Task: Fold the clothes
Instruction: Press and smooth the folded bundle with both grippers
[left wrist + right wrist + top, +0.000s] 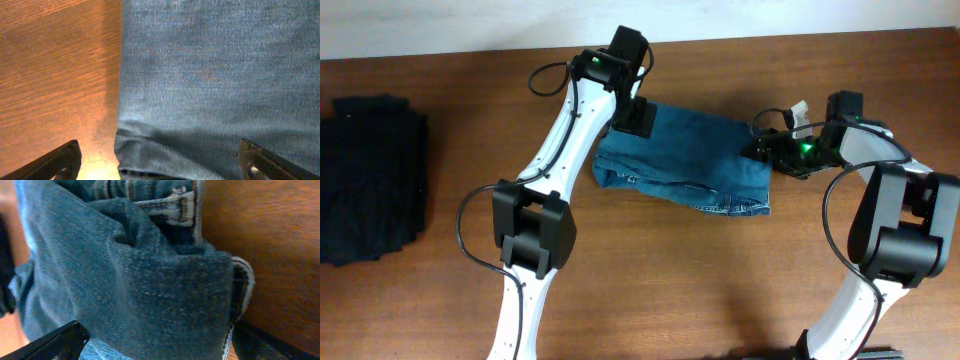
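Observation:
My right gripper should next tilt flatter, press to the left in the overhead view and close on the thick fold of denim between its open fingers.
The clothes, blue denim jeans [685,160], lie folded into a compact rectangle near the middle of the table. My left gripper [638,120] hovers over their far left corner, jaws wide open. In the left wrist view the denim [210,75] and its left edge run between the spread fingers [60,162], and the gripper [160,167] holds nothing. At the jeans' right end my right gripper [767,150] also stands open. The right wrist view shows a thick fold of denim [150,290], with a belt loop behind it, filling the space between that gripper's [157,350] fingers.
A pile of black folded garments [370,180] lies at the table's left edge. Bare wooden tabletop [720,280] stretches in front of the jeans. The table's far edge [470,52] runs just behind the left arm.

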Tool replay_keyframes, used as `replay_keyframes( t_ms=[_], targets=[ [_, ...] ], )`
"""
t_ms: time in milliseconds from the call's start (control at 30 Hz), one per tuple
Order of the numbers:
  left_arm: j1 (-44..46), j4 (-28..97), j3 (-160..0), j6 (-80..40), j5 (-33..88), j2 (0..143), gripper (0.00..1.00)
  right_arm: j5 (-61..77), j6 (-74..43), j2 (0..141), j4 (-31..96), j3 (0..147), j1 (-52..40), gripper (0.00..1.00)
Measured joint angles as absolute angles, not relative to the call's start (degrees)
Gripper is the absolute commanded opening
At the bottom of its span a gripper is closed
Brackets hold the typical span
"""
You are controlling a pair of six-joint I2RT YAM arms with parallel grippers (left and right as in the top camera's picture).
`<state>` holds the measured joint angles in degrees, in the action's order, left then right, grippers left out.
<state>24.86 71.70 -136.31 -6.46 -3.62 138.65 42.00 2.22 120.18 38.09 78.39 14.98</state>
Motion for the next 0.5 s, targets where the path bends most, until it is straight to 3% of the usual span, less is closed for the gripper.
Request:
replay_keyframes(
  t_ms=[500],
  targets=[
    [24.6,62.72,-126.08,-6.46,-0.12,138.65,0.99,52.62,7.35,122.1,36.58,76.4,15.31,0.99]
  ],
)
